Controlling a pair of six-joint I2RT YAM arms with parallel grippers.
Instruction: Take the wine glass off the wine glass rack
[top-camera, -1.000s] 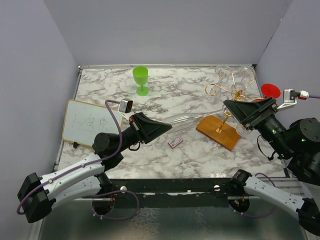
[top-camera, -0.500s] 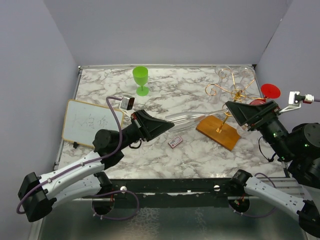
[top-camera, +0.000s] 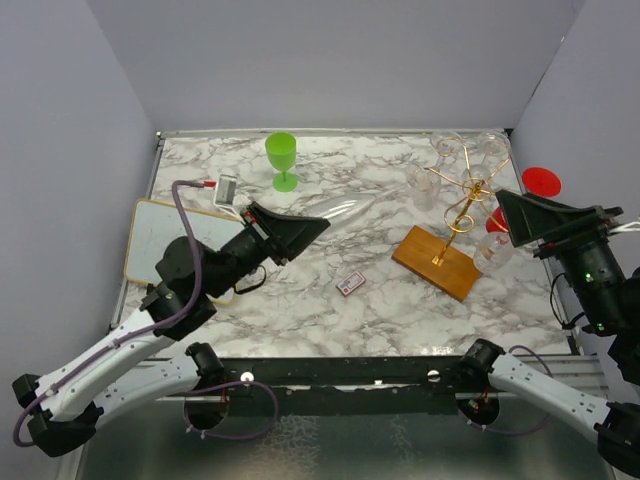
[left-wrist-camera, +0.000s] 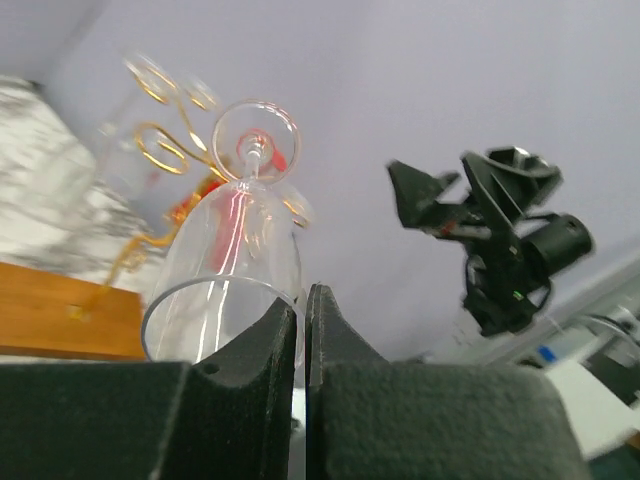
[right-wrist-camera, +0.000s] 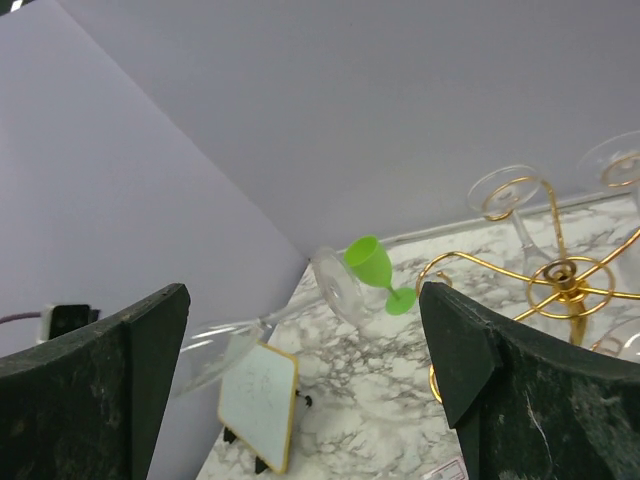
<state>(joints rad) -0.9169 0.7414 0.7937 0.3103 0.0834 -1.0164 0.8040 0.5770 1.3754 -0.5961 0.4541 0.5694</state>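
Note:
My left gripper needs to turn downward, because the glass's stem points sideways. It will lower the glass onto the bare tabletop just before the green goblet and then release it.
The gold wire wine glass rack (top-camera: 463, 193) stands on its brown wooden base (top-camera: 436, 262) at the right of the table, with several clear glasses still hanging on it. My left gripper (top-camera: 316, 226) is shut on the rim of a clear wine glass (top-camera: 342, 208) and holds it in the air, left of the rack and apart from it. In the left wrist view the glass (left-wrist-camera: 235, 250) points stem-first toward the rack (left-wrist-camera: 165, 150). My right gripper (top-camera: 520, 218) is wide open and empty beside the rack; its view shows the held glass (right-wrist-camera: 338, 285) and the rack (right-wrist-camera: 560, 280).
A green goblet (top-camera: 282, 158) stands at the back. A small whiteboard (top-camera: 150, 225) stands at the left edge. A small box (top-camera: 350, 283) lies to the left of the rack base. A red goblet (top-camera: 540, 181) sits at the right edge.
My left gripper has carried the clear glass up and to the left, away from the rack. My right gripper has pulled back to the right.

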